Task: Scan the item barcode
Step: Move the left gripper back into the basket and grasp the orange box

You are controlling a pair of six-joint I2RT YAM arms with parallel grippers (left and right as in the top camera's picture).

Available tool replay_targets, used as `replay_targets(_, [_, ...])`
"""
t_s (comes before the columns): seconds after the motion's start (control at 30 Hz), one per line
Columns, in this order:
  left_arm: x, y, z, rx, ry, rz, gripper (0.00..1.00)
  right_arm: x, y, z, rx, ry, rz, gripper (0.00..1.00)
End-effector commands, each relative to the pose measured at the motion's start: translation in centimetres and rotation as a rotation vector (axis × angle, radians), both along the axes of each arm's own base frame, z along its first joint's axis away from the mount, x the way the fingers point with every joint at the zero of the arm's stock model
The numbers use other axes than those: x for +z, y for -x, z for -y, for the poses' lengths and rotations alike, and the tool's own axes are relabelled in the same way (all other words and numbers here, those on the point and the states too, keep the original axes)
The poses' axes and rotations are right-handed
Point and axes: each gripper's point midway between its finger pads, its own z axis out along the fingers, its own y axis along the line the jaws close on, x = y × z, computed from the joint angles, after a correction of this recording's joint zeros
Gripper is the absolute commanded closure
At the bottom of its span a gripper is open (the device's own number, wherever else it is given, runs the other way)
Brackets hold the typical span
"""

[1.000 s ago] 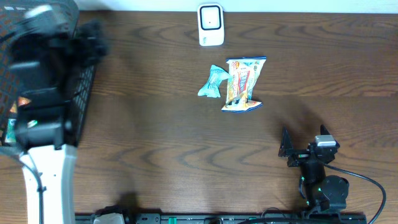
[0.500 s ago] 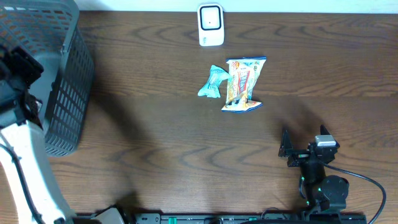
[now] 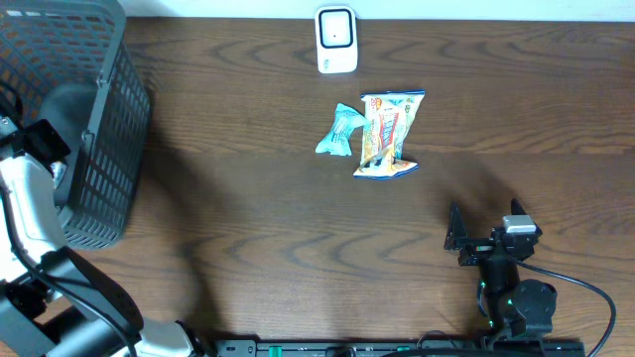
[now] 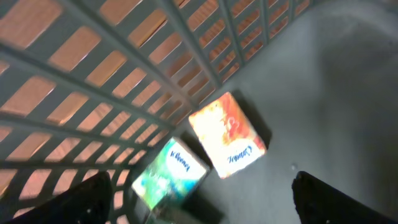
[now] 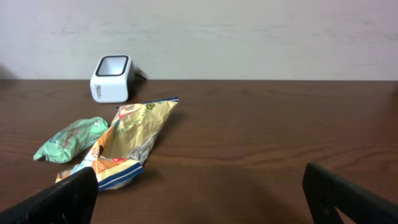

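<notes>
The orange pack (image 4: 227, 135) lies on the bottom of the basket at a slant to the left gripper's gap, so the left gripper needs to come down onto it next, turning to straddle the pack's sides.
In the left wrist view, two small packs lie on the grey basket floor (image 4: 336, 93): an orange one (image 4: 227, 134) and a green one (image 4: 169, 174). My left gripper (image 4: 202, 208) hangs open over them, with the green pack just ahead of its gap and nothing held. The white scanner (image 3: 335, 40) stands at the table's far edge. A teal bag (image 3: 337, 131) and a yellow snack bag (image 3: 387, 134) lie in front of it. My right gripper (image 3: 483, 213) rests open near the front right, empty, facing the scanner (image 5: 112, 78) and the yellow bag (image 5: 127, 146).
The grey slatted basket (image 3: 109, 119) fills the table's far left corner, and my left arm (image 3: 25, 203) reaches into it from the near side. Its slatted wall (image 4: 124, 81) rises close beside the packs. Bare wood lies between the bags and my right gripper.
My left arm has swung down into the basket, and its jaws have opened wider. The right arm and the bags have not moved.
</notes>
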Motion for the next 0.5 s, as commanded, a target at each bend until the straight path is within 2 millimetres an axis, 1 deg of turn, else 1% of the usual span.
replay_targets(0.0, [0.3,-1.3,-0.7,-0.002,-0.01,0.046,0.14,-0.2,0.0,0.3,-0.013,-0.01,-0.006,0.01])
replay_targets(0.07, [-0.4,-2.0,-0.6,0.021,0.026,0.088,0.14,-0.2,0.0,0.3,-0.013,-0.01,-0.006,0.01])
replay_targets(0.13, [-1.2,-2.3,-0.9,0.063,0.049,0.114,0.14,-0.1,0.0,0.3,-0.013,-0.01,-0.006,0.01])
replay_targets(0.33, [-5.1,-3.1,-1.4,0.269,0.167,0.22,0.13,-0.2,0.0,0.3,-0.013,-0.01,-0.006,0.01])
replay_targets(0.47, [-7.7,-3.6,-1.8,0.33,0.203,0.238,0.13,-0.1,0.0,0.3,-0.013,-0.01,-0.006,0.01])
